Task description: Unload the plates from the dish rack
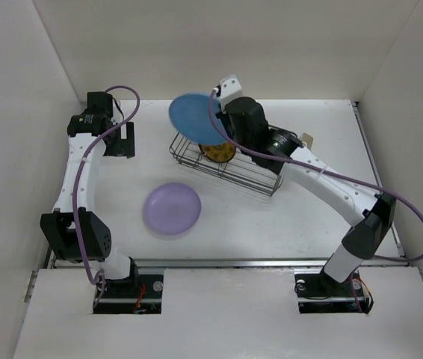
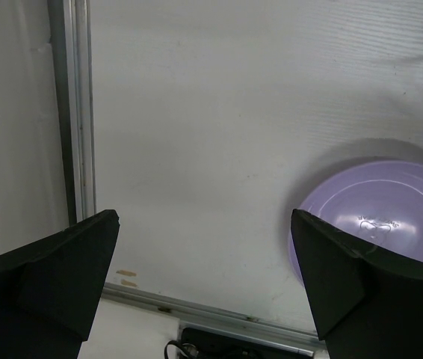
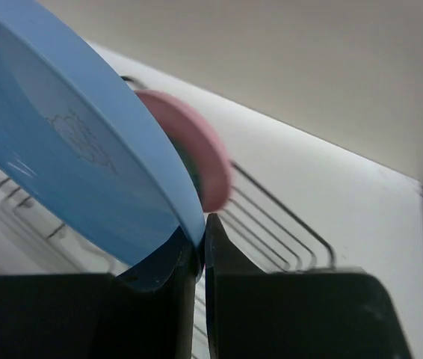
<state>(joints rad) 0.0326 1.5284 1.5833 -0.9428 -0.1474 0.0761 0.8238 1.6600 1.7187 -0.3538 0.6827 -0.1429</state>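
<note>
I need to swing my right gripper back and down next and release the blue plate onto the lavender plate (image 1: 171, 209), which is flat and empty.
My right gripper (image 3: 200, 233) is shut on the rim of the blue plate (image 3: 69, 149) and holds it above the left end of the dish rack (image 1: 226, 161); the plate also shows in the top view (image 1: 195, 116). The pink plate (image 3: 196, 153) stands in the rack behind it. A green plate and a yellow-brown one stand in the rack. The lavender plate (image 1: 171, 209) lies flat on the table and also shows in the left wrist view (image 2: 387, 213). My left gripper (image 2: 204, 247) is open and empty over bare table at the far left.
White walls enclose the table on three sides. The cream utensil cup (image 1: 303, 140) sits at the rack's right end. A metal strip (image 2: 77, 112) runs along the table's left edge and another along its near edge (image 1: 234, 262).
</note>
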